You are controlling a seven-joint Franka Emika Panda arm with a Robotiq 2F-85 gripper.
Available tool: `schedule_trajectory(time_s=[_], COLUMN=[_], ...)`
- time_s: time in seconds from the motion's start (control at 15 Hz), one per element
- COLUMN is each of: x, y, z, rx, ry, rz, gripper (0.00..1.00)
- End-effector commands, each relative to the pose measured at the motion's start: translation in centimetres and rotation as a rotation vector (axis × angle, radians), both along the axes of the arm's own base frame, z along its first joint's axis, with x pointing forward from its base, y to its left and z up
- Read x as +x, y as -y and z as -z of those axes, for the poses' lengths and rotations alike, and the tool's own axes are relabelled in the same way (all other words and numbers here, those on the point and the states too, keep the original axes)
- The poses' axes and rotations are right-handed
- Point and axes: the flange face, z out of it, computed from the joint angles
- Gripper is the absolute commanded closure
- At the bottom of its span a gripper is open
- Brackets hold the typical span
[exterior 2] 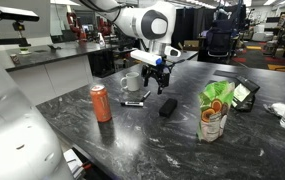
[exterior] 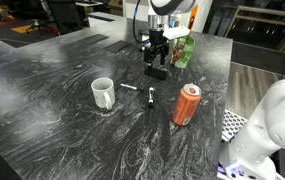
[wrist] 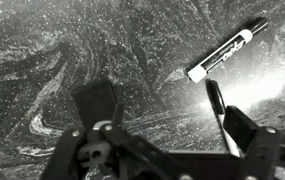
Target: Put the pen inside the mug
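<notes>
My gripper's fingers frame mostly table, with a pen close by the right finger. Next, it will lower and shift toward the mug, to the right in the wrist view, onto the pen's pale part (exterior: 128,87) (wrist: 225,134).
The white mug (exterior: 103,93) stands on the dark marbled table and also shows in an exterior view (exterior 2: 130,83). The thin pale pen (exterior: 129,89) lies on the table just beside the mug. My gripper (exterior: 157,62) hangs open and empty above the table, close to the pen and mug, and shows in an exterior view (exterior 2: 154,78). In the wrist view my open jaws (wrist: 167,118) frame bare table. A thin stick with a dark end (wrist: 214,100), possibly the pen, lies next to the right finger.
A black marker with a pale band (exterior: 152,97) (wrist: 227,50) lies between the mug and an orange-red can (exterior: 186,104) (exterior 2: 100,102). A flat black block (exterior: 157,72) (exterior 2: 168,106) lies under the gripper. A green bag (exterior: 182,50) (exterior 2: 214,110) stands nearby.
</notes>
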Motion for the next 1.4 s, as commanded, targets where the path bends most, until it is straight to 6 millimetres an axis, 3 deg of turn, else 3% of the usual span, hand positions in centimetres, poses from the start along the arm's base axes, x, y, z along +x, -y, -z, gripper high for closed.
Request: schedule_trajectory(time_s=[0.0,0.67,1.0,1.33], x=[3.5,9.1,10.3,11.1], y=[-1.9,-6.7,-9.9,-11.5], z=[1.0,5.3,7.2,8.8], rx=[-0.036,-0.091,-0.104,-0.122], ry=[-0.089,-0.173,-0.191,-0.195], rz=[-0.058,-0.162,-0.192,-0.183], gripper=[0.00,0.00,0.00,0.00])
